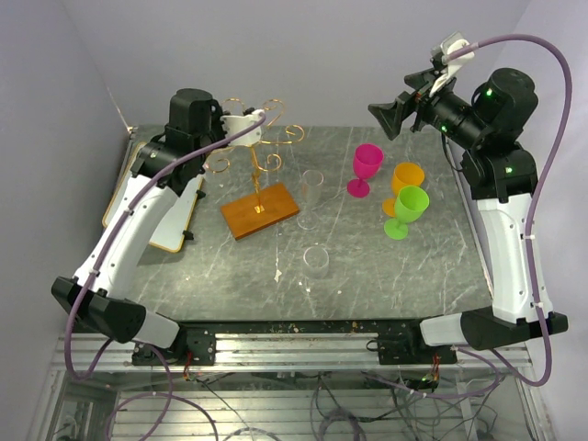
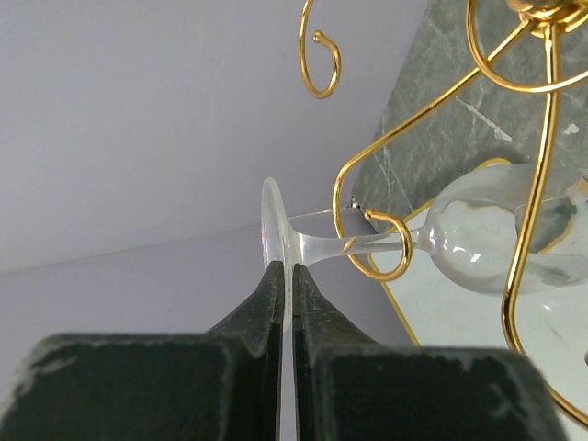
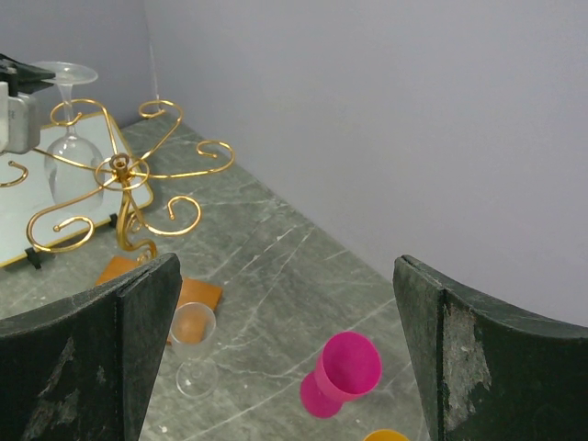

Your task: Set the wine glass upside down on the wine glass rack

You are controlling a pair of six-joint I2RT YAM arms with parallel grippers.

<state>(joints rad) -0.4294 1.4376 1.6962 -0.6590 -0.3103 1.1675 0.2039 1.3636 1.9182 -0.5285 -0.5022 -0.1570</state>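
Note:
The curl circles the stem below my gripper. My left gripper needs to move down, seat the glass's foot on the curled gold scroll arm [image 2: 390, 246] and release it.
My left gripper [image 2: 285, 268] is shut on the foot of a clear wine glass [image 2: 491, 241] and holds it up at the wine glass rack [image 1: 257, 175]. The glass hangs bowl-down in the right wrist view [image 3: 69, 138]. Its stem lies inside a curled gold scroll arm [image 2: 386, 250]. The rack is thin gold wire on a pole with an orange-brown wooden base [image 1: 260, 210]. In the top view the left gripper [image 1: 243, 124] is at the rack's top left. My right gripper [image 1: 390, 115] is open and empty, high over the back right of the table, and its fingers [image 3: 119, 349] frame the table below.
A clear glass [image 1: 310, 188] stands right of the rack base and another [image 1: 316, 260] stands nearer the front. Pink [image 1: 366, 165], orange [image 1: 407, 179] and green [image 1: 409, 207] goblets stand at the right. A white board [image 1: 170, 234] lies under the left arm.

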